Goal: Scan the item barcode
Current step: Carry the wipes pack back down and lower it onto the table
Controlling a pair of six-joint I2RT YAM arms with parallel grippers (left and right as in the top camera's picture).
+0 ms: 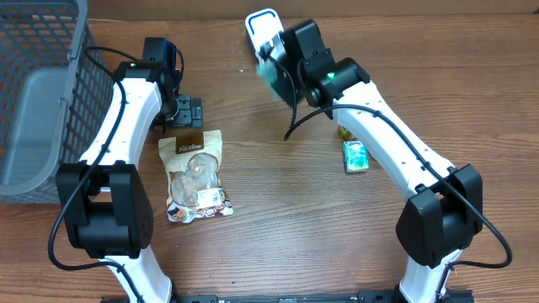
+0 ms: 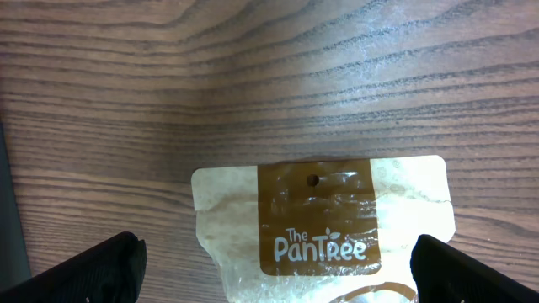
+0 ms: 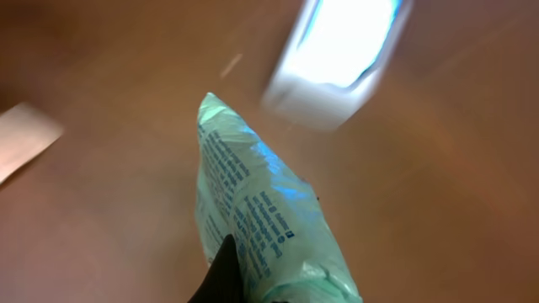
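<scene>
I need to move my right gripper back from the scanner (image 1: 263, 25). Then I need to bring the packet down to the wood (image 1: 295, 164) next to the second green packet.
My right gripper (image 1: 281, 74) is shut on a pale green packet (image 1: 271, 77) with blue print, held in the air just in front of the white, blue-edged barcode scanner (image 1: 263, 25) at the table's back. In the right wrist view the packet (image 3: 261, 210) stands up from my gripper (image 3: 269, 290), with one dark finger (image 3: 223, 273) in front of it and the scanner (image 3: 337, 59) blurred beyond. My left gripper (image 1: 184, 112) hangs open over the top edge of a brown-and-clear "The PanTree" snack bag (image 1: 196, 174). The bag (image 2: 324, 227) lies flat between the open gripper's (image 2: 278, 269) fingers, untouched.
A grey wire basket (image 1: 34, 101) fills the far left. A second green packet (image 1: 355, 156) lies on the wood under my right arm, with a small yellowish item (image 1: 343, 132) just behind it.
</scene>
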